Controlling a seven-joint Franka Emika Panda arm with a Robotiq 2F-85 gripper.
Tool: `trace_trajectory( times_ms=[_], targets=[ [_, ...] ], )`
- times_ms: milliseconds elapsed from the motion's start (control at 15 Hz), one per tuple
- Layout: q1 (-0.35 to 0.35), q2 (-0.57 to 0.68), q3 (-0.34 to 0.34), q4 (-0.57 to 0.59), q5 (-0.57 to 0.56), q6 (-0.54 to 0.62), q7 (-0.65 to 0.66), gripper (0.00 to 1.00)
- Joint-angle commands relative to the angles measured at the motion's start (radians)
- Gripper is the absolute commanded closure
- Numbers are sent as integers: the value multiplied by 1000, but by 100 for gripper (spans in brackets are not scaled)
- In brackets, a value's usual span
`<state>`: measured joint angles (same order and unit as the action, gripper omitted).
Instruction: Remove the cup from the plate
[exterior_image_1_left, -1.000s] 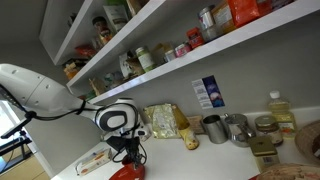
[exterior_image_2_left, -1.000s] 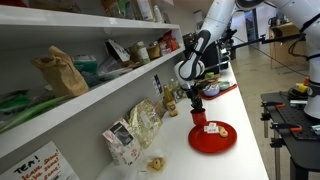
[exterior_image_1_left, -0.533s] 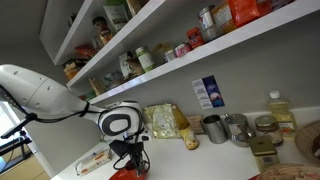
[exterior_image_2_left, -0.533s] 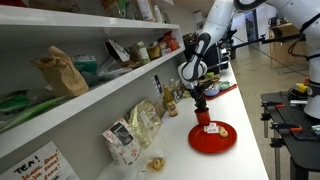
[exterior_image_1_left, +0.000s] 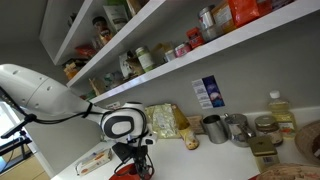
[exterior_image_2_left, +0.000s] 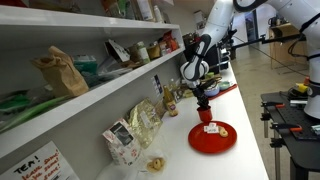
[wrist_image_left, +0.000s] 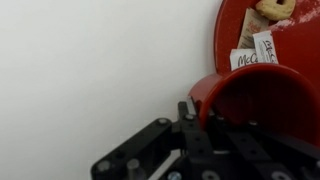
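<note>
The cup (wrist_image_left: 268, 100) hangs close to the edge of the red plate (exterior_image_2_left: 226, 141), so my gripper will first move away from the plate to lower the cup onto the white counter.
My gripper (exterior_image_2_left: 203, 97) is shut on the rim of the small red cup (wrist_image_left: 268, 100). It holds the cup beside and a little above the red plate (exterior_image_2_left: 226, 141). In the wrist view the cup fills the lower right, one black finger (wrist_image_left: 189, 113) is against its wall, and the plate (wrist_image_left: 228, 35) lies beyond it at the top right. The plate holds paper sachets (wrist_image_left: 256, 52) and a cookie (wrist_image_left: 274, 8). In an exterior view the gripper (exterior_image_1_left: 134, 160) hangs low over the counter, with red showing under it at the frame's bottom edge.
The white counter (wrist_image_left: 90, 70) runs along the wall under stocked shelves (exterior_image_1_left: 200, 45). Grey metal mugs (exterior_image_1_left: 214, 128), an oil bottle (exterior_image_1_left: 281, 112) and snack bags (exterior_image_1_left: 165, 122) stand along the wall. More bags (exterior_image_2_left: 140, 125) sit near the plate.
My gripper has moved a little sideways along the counter with the red cup still held in it. The plate and its contents have not moved.
</note>
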<state>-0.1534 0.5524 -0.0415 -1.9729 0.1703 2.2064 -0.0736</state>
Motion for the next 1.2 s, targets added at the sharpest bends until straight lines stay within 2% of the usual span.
trace_trajectory(
  times_ms=[0,533,1000,1067,1133],
  targets=[
    [-2,-11,-12,9,-8,-31,12,98],
    [25,-20,-65,-43,-55,-3,119,98],
    [108,-19,-112,-99,-131,92,385,98],
    [118,-18,-117,-100,-140,93,415,95],
    [82,-3,-93,-74,-114,67,340,68]
  ],
)
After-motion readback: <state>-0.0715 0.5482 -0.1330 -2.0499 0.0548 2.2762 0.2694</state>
